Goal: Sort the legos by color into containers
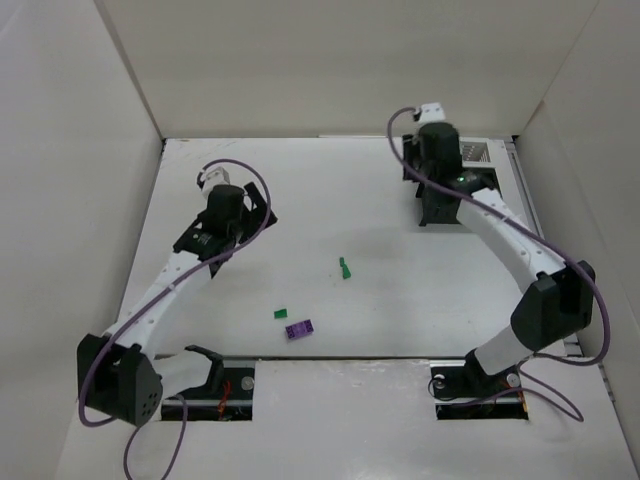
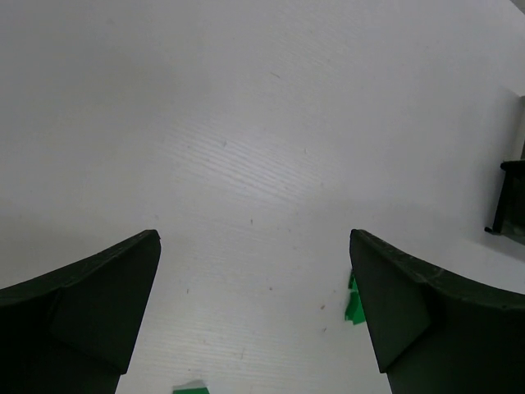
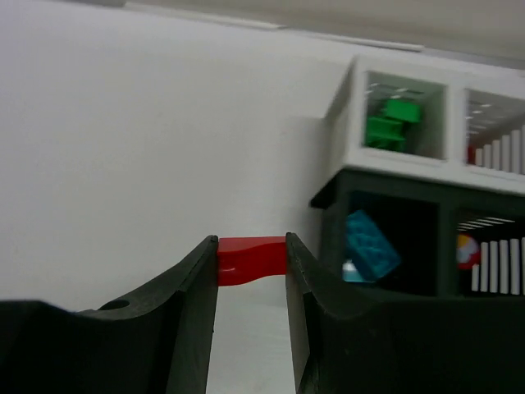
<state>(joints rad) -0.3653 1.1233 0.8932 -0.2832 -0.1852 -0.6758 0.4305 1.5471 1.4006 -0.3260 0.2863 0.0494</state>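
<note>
My right gripper goes outward and to the right in the top view next, over the other white bin [image 3: 498, 135], where red shows inside.
My right gripper [image 3: 252, 250] is shut on a red lego [image 3: 251, 259], held just left of the joined containers [image 3: 392, 189]. A white bin holds green legos [image 3: 392, 121]; the black bin below holds a teal-blue lego [image 3: 371, 246]; an orange piece [image 3: 466, 250] shows in the other black bin. In the top view the right gripper [image 1: 437, 205] sits beside the bins [image 1: 476, 153] at the back right. My left gripper [image 2: 254, 246] is open and empty over the bare table [image 1: 300, 180]. Two green legos [image 1: 345, 267] [image 1: 281, 313] and a purple lego [image 1: 298, 328] lie mid-table.
White walls enclose the table on three sides. The arm bases stand at the near edge. In the left wrist view a green lego [image 2: 355, 302] peeks beside the right finger and another [image 2: 191, 387] shows at the bottom edge.
</note>
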